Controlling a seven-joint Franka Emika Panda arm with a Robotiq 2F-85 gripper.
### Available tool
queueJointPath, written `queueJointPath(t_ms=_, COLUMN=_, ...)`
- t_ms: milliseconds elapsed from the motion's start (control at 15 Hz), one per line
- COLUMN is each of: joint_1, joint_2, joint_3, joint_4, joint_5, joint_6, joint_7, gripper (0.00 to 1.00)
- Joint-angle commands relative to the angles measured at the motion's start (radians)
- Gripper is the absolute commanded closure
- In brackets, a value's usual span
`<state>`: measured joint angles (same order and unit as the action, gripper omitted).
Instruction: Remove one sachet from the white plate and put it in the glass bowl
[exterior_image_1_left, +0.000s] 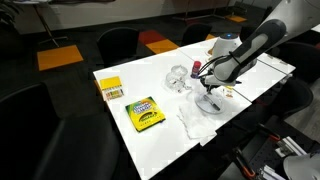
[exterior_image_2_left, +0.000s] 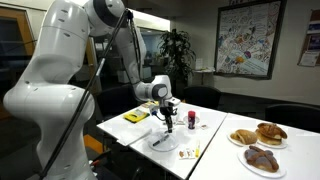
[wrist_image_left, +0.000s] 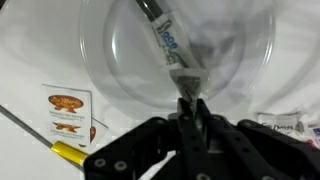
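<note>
Next, my gripper rises from the white plate (exterior_image_1_left: 212, 105) and outward over the glass bowl (exterior_image_1_left: 177, 78) to release the sachet, as the bowl stands apart, beyond the plate.
My gripper (wrist_image_left: 188, 100) is shut on one end of a small whitish sachet (wrist_image_left: 170, 45). It holds the sachet just above the white plate (wrist_image_left: 100, 70), which fills the wrist view. In both exterior views the gripper (exterior_image_1_left: 205, 83) (exterior_image_2_left: 168, 126) hangs a little above the plate (exterior_image_1_left: 212, 105) (exterior_image_2_left: 163, 143). The glass bowl (exterior_image_1_left: 177, 78) stands on the table beside the plate, apart from the gripper. I cannot make it out in the wrist view.
A brown-printed sachet (wrist_image_left: 68, 110) lies on the table beside the plate. A crumpled white wrapper (exterior_image_1_left: 192, 122), a yellow crayon box (exterior_image_1_left: 145, 113) and a small box (exterior_image_1_left: 110, 89) lie on the white table. A red-and-purple bottle (exterior_image_2_left: 193, 120) and plates of pastries (exterior_image_2_left: 258, 145) stand nearby.
</note>
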<state>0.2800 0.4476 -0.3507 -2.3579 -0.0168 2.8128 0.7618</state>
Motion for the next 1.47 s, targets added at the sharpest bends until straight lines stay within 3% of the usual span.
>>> queueJointPath(t_ms=0, joint_1=0.003, joint_2=-0.075, joint_3=-0.027, joint_4=-0.013, joint_5=-0.079, joint_6=-0.032, joint_7=0.006, gripper=0.98)
queueJointPath(t_ms=200, joint_1=-0.017, joint_2=-0.119, joint_3=-0.034, joint_4=0.003, joint_5=-0.151, joint_6=-0.009, joint_7=-0.022, gripper=0.98)
queueJointPath(t_ms=467, joint_1=-0.081, joint_2=-0.153, joint_3=0.018, joint_4=0.056, joint_5=-0.168, joint_6=0.005, joint_7=-0.096, gripper=0.98)
queueJointPath(t_ms=800, joint_1=-0.202, joint_2=-0.105, joint_3=0.181, joint_4=0.164, joint_5=-0.039, joint_6=-0.019, joint_7=-0.389, gripper=0.98)
queueJointPath(t_ms=1400, joint_1=-0.318, joint_2=0.08, joint_3=0.322, joint_4=0.382, joint_5=-0.001, joint_6=-0.067, joint_7=-0.751, gripper=0.98)
